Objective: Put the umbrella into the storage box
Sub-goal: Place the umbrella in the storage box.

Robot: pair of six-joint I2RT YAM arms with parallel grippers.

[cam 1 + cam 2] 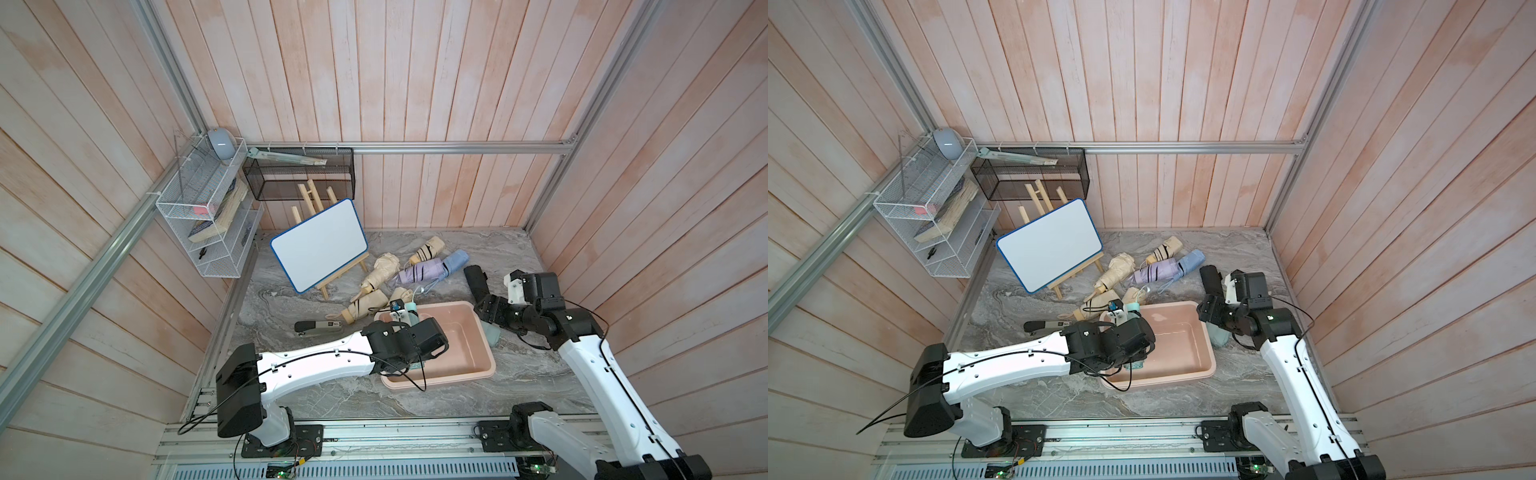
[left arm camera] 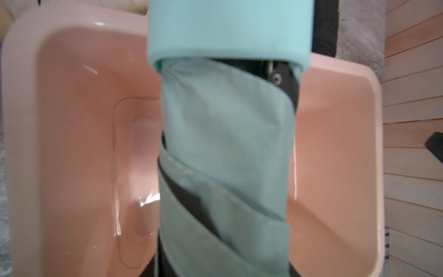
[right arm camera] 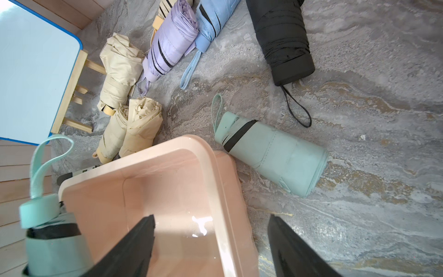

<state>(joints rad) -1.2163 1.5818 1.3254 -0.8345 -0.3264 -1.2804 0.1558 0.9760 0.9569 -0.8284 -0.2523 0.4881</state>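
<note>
My left gripper lowers the mint-green folded umbrella [image 2: 225, 148] inside the box's rim next and releases it there. The bare bottom of the storage box [image 2: 140, 175] lies below my left gripper.
A mint-green folded umbrella [image 2: 225, 148] hangs over the left part of the pale pink storage box [image 1: 478, 357]. My left gripper [image 1: 409, 345] is shut on it, and the umbrella hides the fingers in the left wrist view. Its handle [image 3: 38, 211] and strap loop stick up past the box's far rim. A second mint umbrella [image 3: 271, 153] lies on the table just right of the box. My right gripper [image 3: 211, 217] stands open above the box's right rim [image 3: 211, 167], one finger over the inside and one over the table, holding nothing.
Behind the box lie several folded umbrellas: beige [image 1: 380, 270], purple [image 1: 417, 270], blue [image 1: 455, 259] and black [image 1: 476, 280]. A whiteboard on a wooden easel [image 1: 320, 245] stands at the back left. A stapler [image 1: 318, 326] lies left of the box. A white wire rack [image 1: 208, 216] and a black mesh basket [image 1: 303, 172] hang on the wall.
</note>
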